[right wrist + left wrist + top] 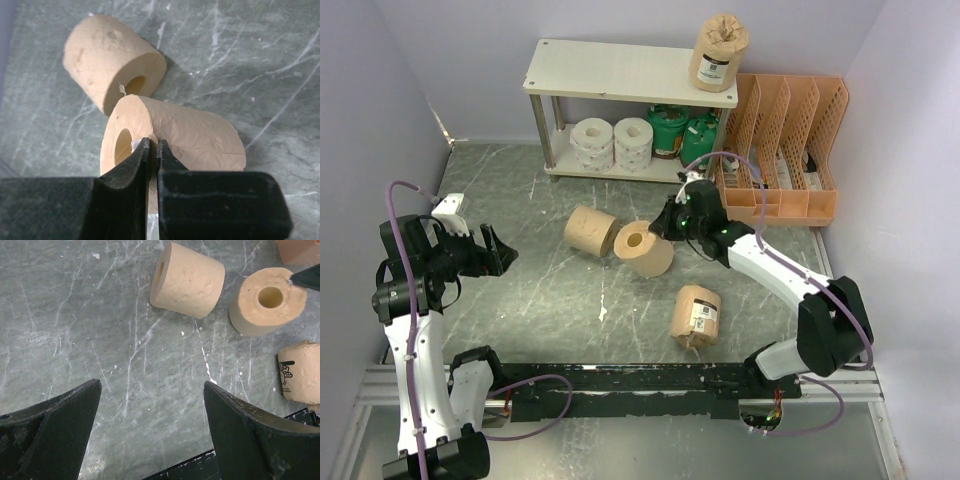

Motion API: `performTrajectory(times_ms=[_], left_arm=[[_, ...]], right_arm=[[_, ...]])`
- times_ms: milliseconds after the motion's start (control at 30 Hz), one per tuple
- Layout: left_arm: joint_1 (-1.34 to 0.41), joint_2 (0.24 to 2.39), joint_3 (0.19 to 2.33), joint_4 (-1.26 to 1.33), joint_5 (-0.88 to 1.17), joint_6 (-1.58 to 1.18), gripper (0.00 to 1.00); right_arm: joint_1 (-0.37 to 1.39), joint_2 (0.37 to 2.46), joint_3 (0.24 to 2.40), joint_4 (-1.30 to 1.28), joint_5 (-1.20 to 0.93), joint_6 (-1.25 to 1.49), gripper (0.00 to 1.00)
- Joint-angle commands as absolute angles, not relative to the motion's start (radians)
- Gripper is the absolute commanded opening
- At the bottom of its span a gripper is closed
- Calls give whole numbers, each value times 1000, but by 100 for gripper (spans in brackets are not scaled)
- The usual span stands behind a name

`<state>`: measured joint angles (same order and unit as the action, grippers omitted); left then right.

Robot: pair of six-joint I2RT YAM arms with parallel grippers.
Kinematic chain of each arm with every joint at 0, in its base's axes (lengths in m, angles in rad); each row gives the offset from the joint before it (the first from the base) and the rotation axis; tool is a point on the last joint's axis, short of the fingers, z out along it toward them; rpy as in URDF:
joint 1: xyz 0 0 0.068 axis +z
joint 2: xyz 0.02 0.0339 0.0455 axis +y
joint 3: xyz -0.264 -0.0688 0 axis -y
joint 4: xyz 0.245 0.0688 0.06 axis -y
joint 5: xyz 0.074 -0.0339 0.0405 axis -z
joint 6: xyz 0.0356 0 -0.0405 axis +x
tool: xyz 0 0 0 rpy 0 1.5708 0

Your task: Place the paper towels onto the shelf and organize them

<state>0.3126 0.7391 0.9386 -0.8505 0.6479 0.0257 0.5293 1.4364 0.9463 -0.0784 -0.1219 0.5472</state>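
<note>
Next, my right gripper will move up and outward and release the second bare tan roll on the top board's empty part [607,76], since that lies above and outward of it.
The cream shelf [610,68] stands at the back. A tan wrapped roll [718,52] is on its top board. Two white patterned rolls [611,143] and two green rolls [683,131] sit on the lower board. On the table lie a bare tan roll [590,230] and a wrapped barcode roll; a second bare tan roll [646,252] is held up off the table [696,315]. My right gripper [665,225] is shut on the second bare roll's wall [200,140], one finger in its core hole. My left gripper [500,250] is open and empty at the left, well short of the rolls [190,280].
An orange perforated file organizer [790,150] stands right of the shelf, close behind my right arm. A black strip [650,380] runs along the table's near edge. Purple-grey walls close in the left, back and right sides.
</note>
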Motion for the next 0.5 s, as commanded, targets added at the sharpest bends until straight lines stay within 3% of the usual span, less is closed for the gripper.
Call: performTrajectory(times_ms=[0,300,467], left_arm=[[323,737,933,-845,669,29,95],[323,735,933,-845,669,30,95],[323,751,934,-847,669,31,95]], right_arm=[[499,1380,1064,-92,-252,634,0],[443,1446,1179,-5,-369,728,0],[442,1514,1362,46,-418,788,0]])
